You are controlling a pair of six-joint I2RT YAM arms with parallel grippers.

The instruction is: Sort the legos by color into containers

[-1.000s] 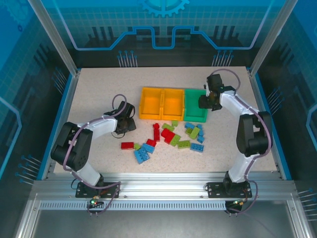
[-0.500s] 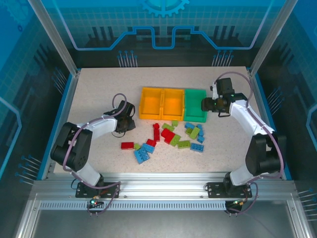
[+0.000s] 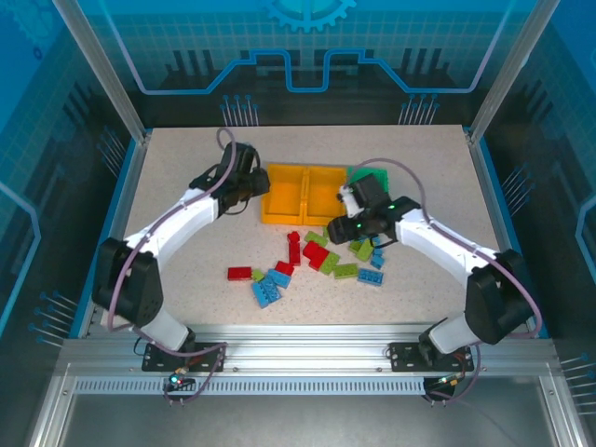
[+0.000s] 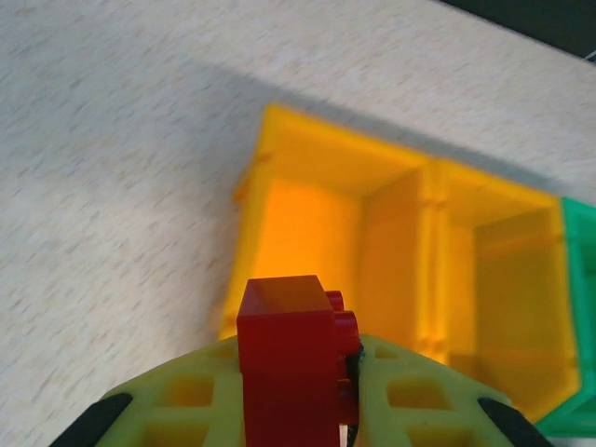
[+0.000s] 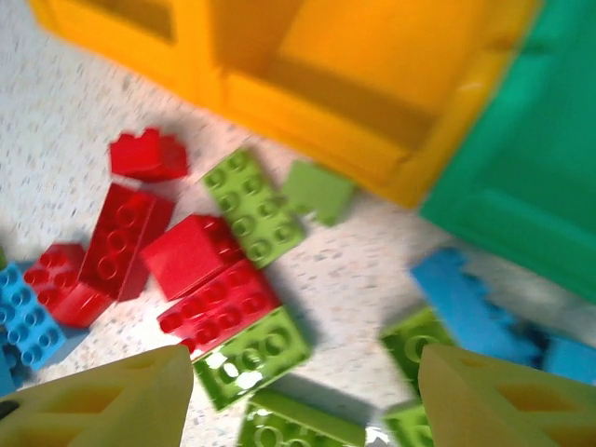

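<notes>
I should shift, turn and lower my right gripper onto the red brick below it beside a lime green brick, because its fingers are spread over other bricks.
My left gripper (image 3: 247,186) is shut on a red lego (image 4: 291,345) just outside the left end of the two joined orange-yellow containers (image 3: 303,194); their insides (image 4: 307,223) lie right ahead of it. My right gripper (image 3: 338,230) hangs open above the loose legos (image 3: 321,256), its fingers (image 5: 130,396) spread over lime green (image 5: 251,358) and red bricks (image 5: 219,307). Nothing is between them. The green container (image 3: 371,179) stands to the right of the orange pair, partly behind my right arm.
A red brick (image 3: 239,273) and blue bricks (image 3: 265,291) lie apart at the pile's left end. More blue bricks (image 3: 372,272) sit at its right. Bare tabletop (image 3: 186,149) stretches left of the containers and at the far right.
My left arm has risen from the table's left middle to the left end of the orange-yellow containers. My right arm has swung from the green container down-left over the pile.
</notes>
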